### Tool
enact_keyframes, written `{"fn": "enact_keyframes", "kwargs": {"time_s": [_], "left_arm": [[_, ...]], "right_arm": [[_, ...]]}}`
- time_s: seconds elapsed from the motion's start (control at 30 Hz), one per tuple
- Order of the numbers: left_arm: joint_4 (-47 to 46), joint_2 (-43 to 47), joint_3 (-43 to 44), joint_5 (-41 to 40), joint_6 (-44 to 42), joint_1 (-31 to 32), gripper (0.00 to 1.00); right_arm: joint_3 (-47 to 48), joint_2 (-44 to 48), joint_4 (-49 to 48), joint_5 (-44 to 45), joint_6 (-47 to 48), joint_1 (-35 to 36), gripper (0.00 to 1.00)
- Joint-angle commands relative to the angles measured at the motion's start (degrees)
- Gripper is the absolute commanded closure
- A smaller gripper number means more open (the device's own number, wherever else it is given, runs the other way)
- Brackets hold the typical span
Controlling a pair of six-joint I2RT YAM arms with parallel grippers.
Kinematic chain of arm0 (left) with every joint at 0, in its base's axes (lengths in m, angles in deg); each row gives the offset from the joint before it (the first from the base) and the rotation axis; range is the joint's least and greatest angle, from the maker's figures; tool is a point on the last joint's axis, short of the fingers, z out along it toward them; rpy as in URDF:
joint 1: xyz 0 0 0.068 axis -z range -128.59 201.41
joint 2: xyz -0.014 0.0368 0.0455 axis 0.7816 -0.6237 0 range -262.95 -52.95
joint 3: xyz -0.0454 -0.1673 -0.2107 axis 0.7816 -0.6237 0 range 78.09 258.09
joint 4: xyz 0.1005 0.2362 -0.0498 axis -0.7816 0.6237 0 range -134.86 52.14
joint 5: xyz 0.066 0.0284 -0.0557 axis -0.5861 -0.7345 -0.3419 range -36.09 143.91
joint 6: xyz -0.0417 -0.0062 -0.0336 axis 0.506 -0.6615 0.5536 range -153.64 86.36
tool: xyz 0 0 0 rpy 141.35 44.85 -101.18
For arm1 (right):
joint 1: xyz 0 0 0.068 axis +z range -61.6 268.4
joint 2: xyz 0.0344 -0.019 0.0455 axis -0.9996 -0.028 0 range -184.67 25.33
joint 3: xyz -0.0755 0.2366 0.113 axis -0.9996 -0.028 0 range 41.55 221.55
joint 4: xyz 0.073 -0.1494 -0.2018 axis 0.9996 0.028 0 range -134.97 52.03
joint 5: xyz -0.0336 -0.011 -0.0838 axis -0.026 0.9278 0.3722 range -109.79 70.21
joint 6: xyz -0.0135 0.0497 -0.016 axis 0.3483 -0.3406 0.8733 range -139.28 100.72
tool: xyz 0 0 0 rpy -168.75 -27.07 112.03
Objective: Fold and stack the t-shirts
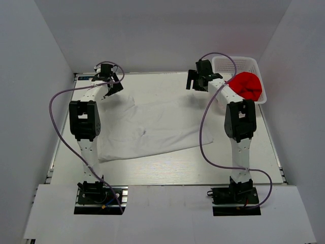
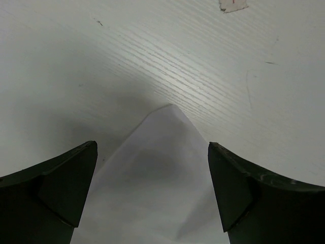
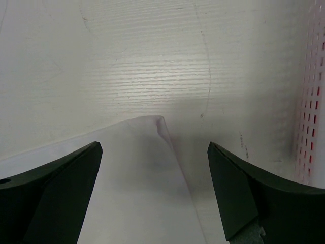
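Next, my left gripper moves down onto the white shirt's far corner (image 1: 112, 96) (image 2: 170, 114) below it and closes there, because the corner's point already shows between its open fingers.
The white t-shirt (image 1: 147, 129) lies spread on the table between the arms. The red t-shirt (image 1: 247, 85) sits bunched in the white lattice basket (image 1: 223, 64) at the back right. My left gripper (image 1: 109, 86) is open above the white shirt's far left corner (image 2: 162, 152); the cloth shows between the jaws, not gripped. My right gripper (image 1: 195, 81) is open above the shirt's far right corner (image 3: 147, 168), also holding nothing.
The basket wall (image 3: 311, 117) shows red through its holes at the right edge of the right wrist view. White enclosure walls (image 1: 45, 61) stand close around the table. Purple cables (image 1: 203, 137) loop beside each arm.
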Motion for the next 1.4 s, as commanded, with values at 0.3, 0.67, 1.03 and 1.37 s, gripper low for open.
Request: {"fn": "enact_keyframes", "kwargs": {"time_s": [0.3, 0.67, 1.03, 1.37], "left_arm": [[-2.2, -7.1, 6.3, 5.6, -4.1, -0.5, 0.14], [-6.3, -4.9, -3.0, 8.4, -2.4, -0.5, 1.0], [-10.9, 2.8, -6.7, 7.7, -3.4, -0.5, 1.0], [-15.8, 18.5, -23.6, 7.3, -1.2, 1.0, 1.0]], "right_arm": [[6.9, -7.3, -3.1, 4.2, 2.4, -0.9, 0.1], [10.5, -13.6, -4.0, -4.8, 2.6, -0.7, 0.14], [4.0, -9.7, -5.7, -8.6, -0.8, -0.6, 1.0], [-7.1, 2.3, -9.3, -9.0, 2.3, 0.0, 1.0]]}}
